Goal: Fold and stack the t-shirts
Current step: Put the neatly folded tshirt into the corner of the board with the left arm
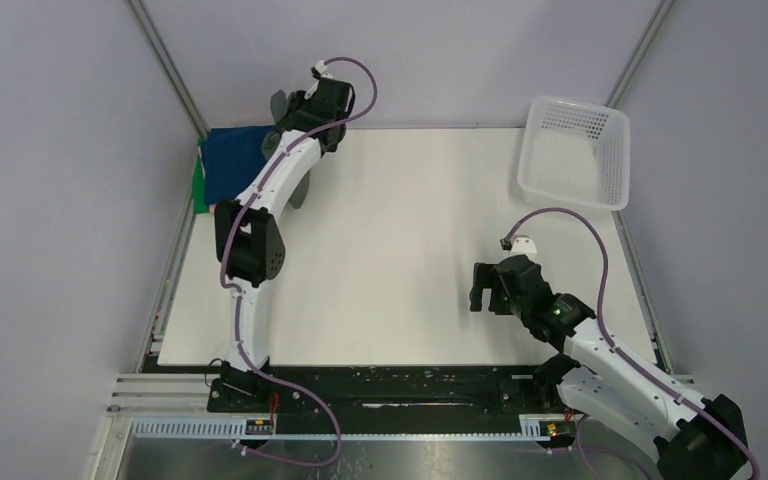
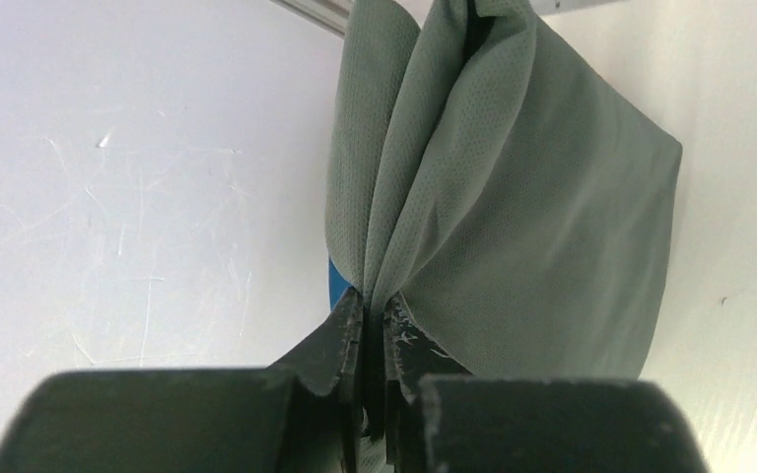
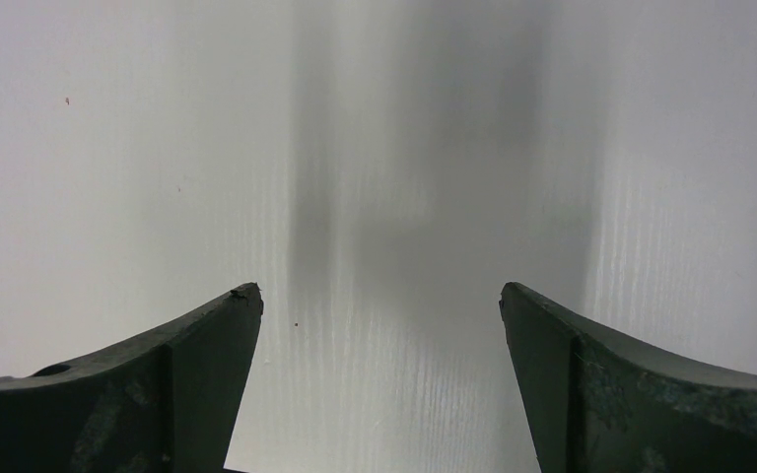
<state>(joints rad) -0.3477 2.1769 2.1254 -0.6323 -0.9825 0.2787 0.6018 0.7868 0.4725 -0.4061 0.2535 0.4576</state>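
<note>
The folded navy blue shirt (image 1: 235, 160) lies below my left gripper, to the left in the top view, so I need to move that gripper to that side next and lower it to release.
My left gripper (image 2: 375, 301) is shut on a gathered fold of the dark grey-green t-shirt (image 2: 513, 217), which hangs from the jaws. In the top view this gripper (image 1: 295, 118) is at the table's far left corner, with bits of the grey-green shirt (image 1: 301, 190) showing beside the arm. Under it lies a folded navy blue shirt (image 1: 235, 160) with a green one (image 1: 198, 192) showing at its left edge. A sliver of blue (image 2: 335, 281) shows beside the left jaw. My right gripper (image 1: 485, 290) is open and empty over bare table (image 3: 379, 305). A sliver of a pink shirt is in view at the stack's near edge.
A white plastic mesh basket (image 1: 575, 150) stands at the far right corner. The white table top (image 1: 410, 240) lies between the arms. Grey walls and metal frame posts (image 1: 165, 65) close in the back and sides.
</note>
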